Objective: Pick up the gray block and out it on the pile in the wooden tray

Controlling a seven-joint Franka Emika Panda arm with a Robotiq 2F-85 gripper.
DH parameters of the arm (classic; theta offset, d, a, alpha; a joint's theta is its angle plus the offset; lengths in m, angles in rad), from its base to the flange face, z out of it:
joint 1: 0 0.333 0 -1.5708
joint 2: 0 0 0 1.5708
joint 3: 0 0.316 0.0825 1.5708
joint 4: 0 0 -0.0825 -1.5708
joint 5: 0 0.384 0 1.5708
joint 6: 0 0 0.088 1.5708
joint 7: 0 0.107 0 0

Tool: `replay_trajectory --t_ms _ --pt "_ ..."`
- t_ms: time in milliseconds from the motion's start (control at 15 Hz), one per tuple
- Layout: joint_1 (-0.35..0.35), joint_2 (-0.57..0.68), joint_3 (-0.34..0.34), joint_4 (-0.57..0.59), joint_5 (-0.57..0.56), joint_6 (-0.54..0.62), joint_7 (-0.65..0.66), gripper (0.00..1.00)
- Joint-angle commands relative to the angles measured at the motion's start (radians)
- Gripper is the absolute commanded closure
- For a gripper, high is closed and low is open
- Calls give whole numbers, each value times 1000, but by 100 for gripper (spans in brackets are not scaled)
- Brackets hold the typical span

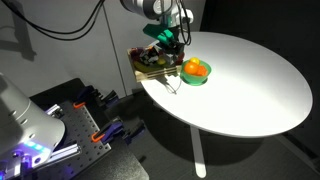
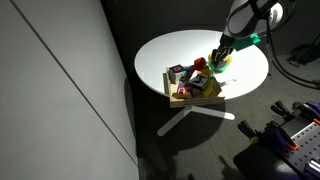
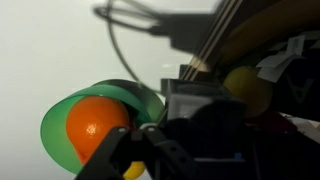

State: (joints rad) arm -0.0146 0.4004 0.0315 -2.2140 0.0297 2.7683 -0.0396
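Observation:
The gripper moves away from the green bowl and over the pile of toy fruit and other things in the wooden tray next, and releases there, because the gray block still hangs by the tray's rim.
The gray block fills the middle of the wrist view, close to the camera and between my dark fingers. My gripper looks shut on it. In both exterior views the gripper hangs just above the wooden tray, at the side next to the green bowl. The tray sits at the table's edge and holds a pile of toy fruit and other things. The block itself is too small to make out in the exterior views.
A green bowl with an orange ball stands right beside the tray. A yellow round object lies in the tray. The round white table stretches beyond them. Cables hang from my arm.

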Motion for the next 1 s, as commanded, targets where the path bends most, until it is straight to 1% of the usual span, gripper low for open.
replay_trajectory --t_ms 0,533,933 --pt "0 -39 24 4 19 1 -5 76" --pt "51 -61 73 -1 10 71 4 76" --pt "99 -38 74 -8 -8 100 9 76"
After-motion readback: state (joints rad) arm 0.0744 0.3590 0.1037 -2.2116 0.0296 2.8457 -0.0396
